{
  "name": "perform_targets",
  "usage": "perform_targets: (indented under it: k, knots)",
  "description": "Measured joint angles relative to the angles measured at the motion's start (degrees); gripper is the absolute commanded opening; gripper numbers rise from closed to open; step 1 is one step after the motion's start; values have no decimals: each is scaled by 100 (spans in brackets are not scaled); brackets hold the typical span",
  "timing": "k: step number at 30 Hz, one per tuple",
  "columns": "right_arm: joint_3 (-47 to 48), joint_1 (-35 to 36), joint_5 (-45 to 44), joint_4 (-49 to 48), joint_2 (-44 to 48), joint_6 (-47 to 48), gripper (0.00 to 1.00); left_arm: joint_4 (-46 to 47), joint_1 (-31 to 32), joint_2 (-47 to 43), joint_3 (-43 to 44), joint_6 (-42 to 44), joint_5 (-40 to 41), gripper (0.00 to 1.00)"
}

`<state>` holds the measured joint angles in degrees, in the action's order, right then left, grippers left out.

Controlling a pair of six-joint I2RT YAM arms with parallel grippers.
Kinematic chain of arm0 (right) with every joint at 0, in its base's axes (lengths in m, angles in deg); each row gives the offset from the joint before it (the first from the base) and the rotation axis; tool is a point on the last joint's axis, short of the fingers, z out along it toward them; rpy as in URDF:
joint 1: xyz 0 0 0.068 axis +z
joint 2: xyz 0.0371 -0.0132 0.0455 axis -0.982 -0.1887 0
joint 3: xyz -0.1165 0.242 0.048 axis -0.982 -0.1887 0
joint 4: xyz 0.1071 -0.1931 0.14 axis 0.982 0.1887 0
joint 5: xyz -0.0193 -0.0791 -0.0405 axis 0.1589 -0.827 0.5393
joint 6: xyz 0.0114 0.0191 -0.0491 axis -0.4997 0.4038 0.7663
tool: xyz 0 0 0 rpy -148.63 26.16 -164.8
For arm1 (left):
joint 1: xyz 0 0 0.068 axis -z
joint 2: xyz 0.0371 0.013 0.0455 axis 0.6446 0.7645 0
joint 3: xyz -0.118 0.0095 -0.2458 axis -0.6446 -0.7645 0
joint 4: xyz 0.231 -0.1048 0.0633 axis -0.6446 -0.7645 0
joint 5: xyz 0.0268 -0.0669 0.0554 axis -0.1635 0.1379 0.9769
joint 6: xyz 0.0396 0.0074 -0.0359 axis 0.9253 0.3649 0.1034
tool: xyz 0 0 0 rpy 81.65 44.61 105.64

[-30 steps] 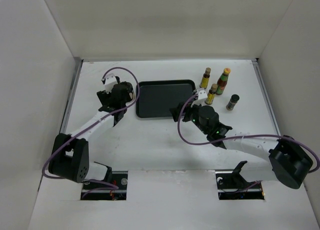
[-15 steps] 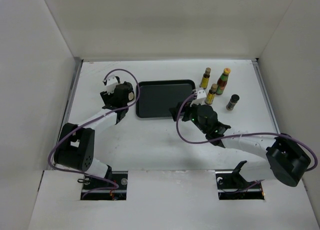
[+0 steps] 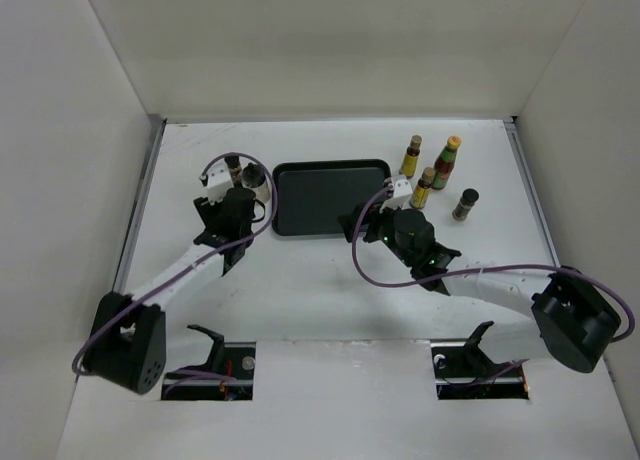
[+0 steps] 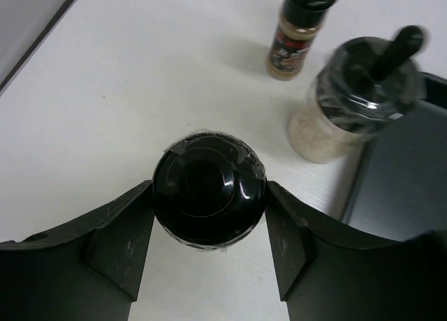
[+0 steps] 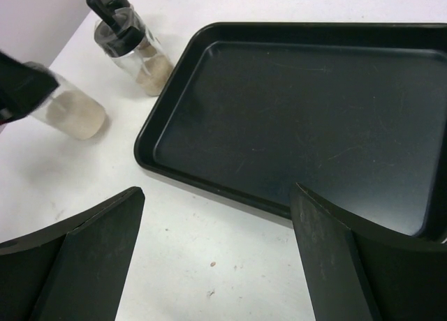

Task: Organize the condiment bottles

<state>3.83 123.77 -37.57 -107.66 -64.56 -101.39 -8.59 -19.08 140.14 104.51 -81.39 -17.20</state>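
The left gripper next needs to lift, carry the white bottle outward past the squat jar, and lower it into the tray's far corner [image 3: 292,179] [image 4: 427,121] beside that jar, as the tray is empty.
My left gripper [image 4: 208,199] is shut on the black cap of the white black-capped bottle [image 4: 202,174], which stands left of the black tray [image 3: 325,195]. That bottle also shows in the right wrist view [image 5: 70,113]. In the top view it is hidden under the left gripper [image 3: 232,208]. A dark shaker [image 3: 233,163] and the squat beige jar [image 3: 257,185] stand just beyond. My right gripper [image 3: 372,223] is open and empty over the table at the tray's near right corner. Two slim yellow-labelled bottles [image 3: 411,155] [image 3: 423,188], the red bottle [image 3: 446,162] and another dark shaker [image 3: 465,204] stand right of the tray.
The tray [image 5: 314,118] has nothing in it. The squat jar [image 4: 360,98] has a black stick rising from its lid and stands against the tray's left rim. White walls close the table on three sides.
My left gripper has drawn back toward the near edge, uncovering the dark shaker and the squat jar. The right gripper has barely moved.
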Motion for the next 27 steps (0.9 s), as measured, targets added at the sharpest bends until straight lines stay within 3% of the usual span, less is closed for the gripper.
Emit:
perform_targets:
  k: [5, 8, 13, 16, 19, 27]
  knots:
    - [0, -44, 0, -4, 70, -4, 90, -481, 717, -1062, 48, -4, 92, 33]
    - [-2, -59, -4, -9, 144, -7, 85, -660, 1222, -1088, 378, -7, 111, 34]
    - [-15, -170, -24, -11, 216, -50, 49, -404, 1742, -13, 1342, 33, 4, 34]
    - [-28, -299, -46, -7, 225, -120, 39, -2, 1718, 876, 1882, 66, -229, 34]
    - [-31, -391, -57, -7, 225, -188, 41, 240, 1541, 1714, 2367, 90, -476, 34]
    - [-46, -533, -63, -7, 227, -319, 69, 424, 1108, 3272, 3270, 157, -861, 34]
